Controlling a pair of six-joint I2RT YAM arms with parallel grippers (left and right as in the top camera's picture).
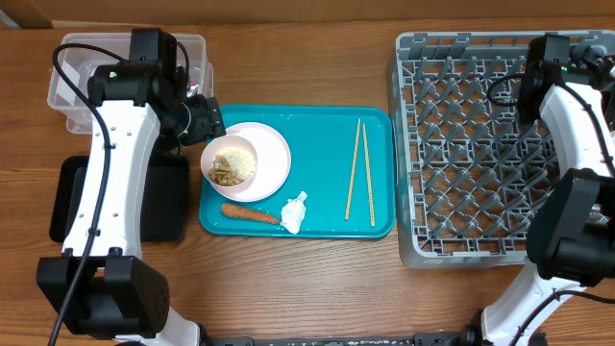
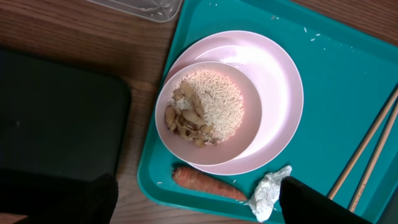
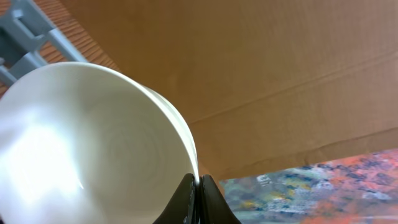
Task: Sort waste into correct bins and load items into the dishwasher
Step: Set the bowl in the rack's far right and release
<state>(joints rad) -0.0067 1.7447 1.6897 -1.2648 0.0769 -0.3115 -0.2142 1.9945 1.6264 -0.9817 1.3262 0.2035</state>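
The bowl still hangs above the grey dish rack's far corner, so I need to lower my right gripper to the left in the overhead view next, into that corner.
A pale pink bowl [image 1: 233,163] of beige rice and food scraps [image 2: 211,109] sits on a pale pink plate [image 1: 274,154] at the left of the teal tray [image 1: 317,120]. An orange carrot [image 1: 248,213] and a white tissue wad [image 1: 294,211] lie in front of the plate. Wooden chopsticks [image 1: 360,173] lie at the tray's right. My left gripper [image 1: 207,120] is open and empty, above the bowl [image 2: 208,185] and plate [image 2: 268,193]. My right gripper [image 3: 198,186] is shut on the rim of a white bowl [image 3: 81,143], over the grey dish rack [image 1: 480,144]'s far right.
The clear tub [image 1: 67,86] stands at the back left and the black tray [image 1: 67,197] in front of it, both left of the teal tray. A brown cardboard wall [image 3: 280,74] fills the right wrist view behind the bowl.
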